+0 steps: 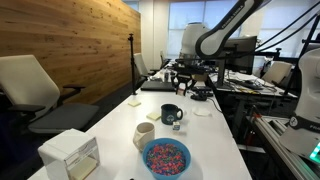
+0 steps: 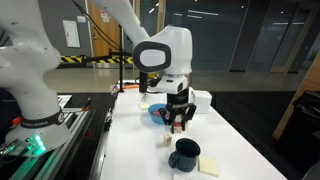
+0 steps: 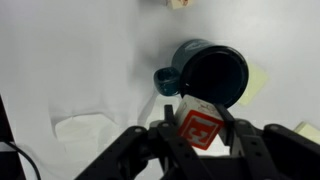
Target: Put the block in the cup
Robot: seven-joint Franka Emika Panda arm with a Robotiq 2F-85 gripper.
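Note:
The held block (image 3: 200, 126) should go past the cup's near rim next in my gripper, and then down over the cup's opening.
My gripper (image 3: 200, 140) is shut on the block (image 3: 200, 126), a small pale cube with a red letter face, and holds it above the white table. The cup, a dark navy glossy mug (image 3: 210, 70) with a side handle, stands upright just beyond the block in the wrist view, its mouth open and empty. In both exterior views the gripper (image 2: 178, 120) (image 1: 185, 82) hangs above the table short of the mug (image 2: 184, 153) (image 1: 172, 114). The held block shows as a red spot (image 2: 178, 123) between the fingers.
A second tiny block (image 2: 168, 139) (image 1: 178, 127) lies on the table beside the mug. A cream cup (image 1: 144, 134), a blue bowl of colourful bits (image 1: 165, 156) and a white box (image 1: 70, 152) stand nearby. A yellow note (image 2: 210, 166) lies by the mug.

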